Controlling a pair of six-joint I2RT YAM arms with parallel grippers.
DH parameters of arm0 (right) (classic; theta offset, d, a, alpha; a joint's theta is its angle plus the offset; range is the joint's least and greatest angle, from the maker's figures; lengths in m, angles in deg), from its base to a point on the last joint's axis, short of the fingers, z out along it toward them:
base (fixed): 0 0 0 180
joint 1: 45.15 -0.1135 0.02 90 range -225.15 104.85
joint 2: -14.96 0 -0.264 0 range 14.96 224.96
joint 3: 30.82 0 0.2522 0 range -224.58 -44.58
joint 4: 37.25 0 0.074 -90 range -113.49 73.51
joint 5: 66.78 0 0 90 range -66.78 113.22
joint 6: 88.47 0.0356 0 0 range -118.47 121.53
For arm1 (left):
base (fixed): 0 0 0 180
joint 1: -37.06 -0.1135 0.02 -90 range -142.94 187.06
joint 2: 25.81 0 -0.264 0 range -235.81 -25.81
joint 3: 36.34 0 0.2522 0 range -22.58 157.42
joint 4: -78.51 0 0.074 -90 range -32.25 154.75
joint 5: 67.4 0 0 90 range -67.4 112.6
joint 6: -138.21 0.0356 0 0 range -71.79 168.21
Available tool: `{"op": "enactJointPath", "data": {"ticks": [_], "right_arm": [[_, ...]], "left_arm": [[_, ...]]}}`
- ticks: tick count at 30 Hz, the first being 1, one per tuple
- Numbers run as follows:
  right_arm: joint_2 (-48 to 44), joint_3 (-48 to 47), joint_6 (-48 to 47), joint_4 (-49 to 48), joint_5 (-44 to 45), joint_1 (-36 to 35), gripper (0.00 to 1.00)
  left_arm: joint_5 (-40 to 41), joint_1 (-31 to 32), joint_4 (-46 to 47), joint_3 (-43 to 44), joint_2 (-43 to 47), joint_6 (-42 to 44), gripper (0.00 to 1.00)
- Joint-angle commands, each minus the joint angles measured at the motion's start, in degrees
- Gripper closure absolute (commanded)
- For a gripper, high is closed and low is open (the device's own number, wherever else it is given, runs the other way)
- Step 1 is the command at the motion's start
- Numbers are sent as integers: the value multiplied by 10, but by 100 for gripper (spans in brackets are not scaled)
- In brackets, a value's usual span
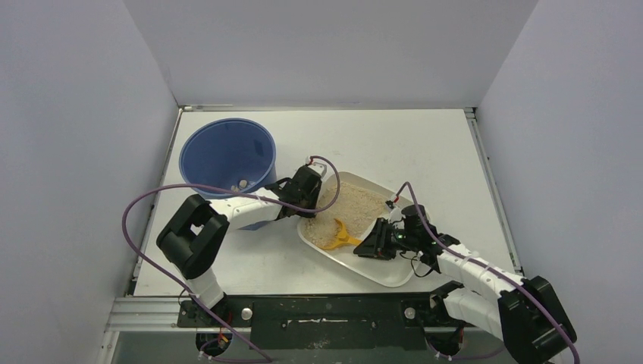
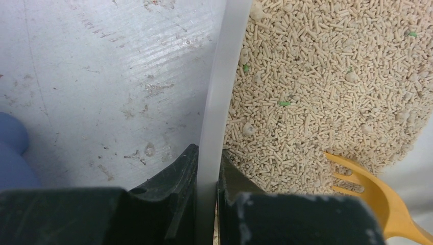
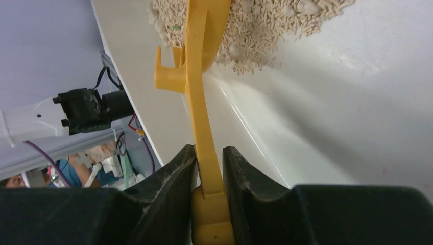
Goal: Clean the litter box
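The orange scoop [image 1: 339,236] still reaches the pellet heap, so I will ease my left gripper slightly toward the blue bucket and keep the box's rim pinched until the release.
The cream litter box [image 1: 394,274] lies slantwise at mid-table. Its tan litter [image 1: 350,205] is heaped toward the far left end, and the near right floor is bare. My left gripper [image 1: 307,199] is shut on the box's left rim [image 2: 217,102], one finger outside and one in the litter [image 2: 327,87]; the jaws [image 2: 208,163] pinch the white wall. My right gripper [image 1: 373,244] is shut on the handle of the orange scoop [image 1: 339,236]. The scoop [image 3: 201,97] reaches from the jaws [image 3: 209,158] to the edge of the pellet heap [image 3: 255,30]. Its slotted head [image 2: 373,196] shows in the left wrist view.
A tall blue bucket [image 1: 227,155] stands just left of the box, behind my left arm, with a few small pale lumps [image 1: 243,183] on its bottom. Its blue side [image 2: 13,153] shows at the left wrist view's edge. Grey walls close in the table on three sides.
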Motion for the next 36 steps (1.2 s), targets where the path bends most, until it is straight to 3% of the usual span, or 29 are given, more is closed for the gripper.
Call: {"op": "enactJointPath", "data": {"ticks": [1, 12, 18, 36], "right_arm": [[48, 19, 7, -96, -14, -6, 100], [-47, 64, 40, -146, -97, 92, 100], [-53, 94, 74, -209, -132, 123, 100], [-179, 125, 91, -192, -195, 199, 100]], "left_arm": [[-2, 24, 56, 41, 1, -59, 100], [56, 19, 41, 30, 10, -43, 100], [59, 19, 44, 12, 19, -37, 100], [70, -17, 9, -30, 61, -43, 100]]}}
